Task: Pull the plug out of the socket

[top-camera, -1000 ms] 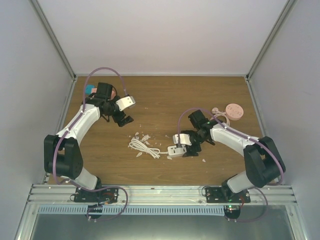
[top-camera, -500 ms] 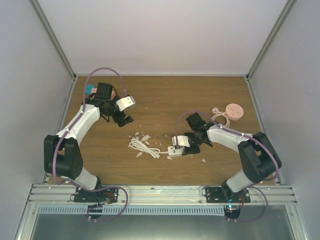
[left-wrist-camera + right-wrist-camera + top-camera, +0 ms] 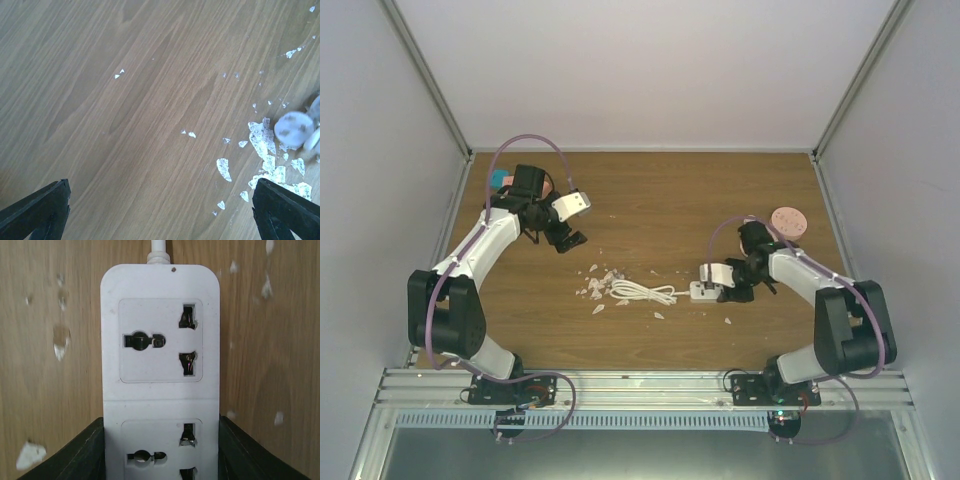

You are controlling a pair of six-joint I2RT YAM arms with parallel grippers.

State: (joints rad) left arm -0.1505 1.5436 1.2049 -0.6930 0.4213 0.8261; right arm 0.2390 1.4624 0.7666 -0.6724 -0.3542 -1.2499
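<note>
I should draw the socket strip (image 3: 703, 291) to the right in the top view with my right gripper next and then open it, because the cord's coil lies up against the white scraps.
The white socket strip (image 3: 703, 291) lies on the wooden table right of centre. My right gripper (image 3: 718, 289) is shut on it. In the right wrist view the dark fingers (image 3: 85, 455) press both long sides of the socket (image 3: 161, 350), and the outlets that show hold nothing. Its white cord (image 3: 645, 293) runs left across the table. A blurred round white piece (image 3: 294, 129) among the scraps looks like the plug. My left gripper (image 3: 570, 238) hangs open above the far left, holding nothing, its fingertips (image 3: 40, 210) wide apart.
White scraps (image 3: 600, 282) are scattered at the cord's left end. A pink round disc (image 3: 788, 220) lies at the far right, beyond the right arm. Blue and pink items (image 3: 500, 178) sit in the far left corner. Walls close in both sides and the back.
My right gripper closed on the socket and dragged it to the right. The coiled cord has moved along with it, still looped. The left arm has not moved.
</note>
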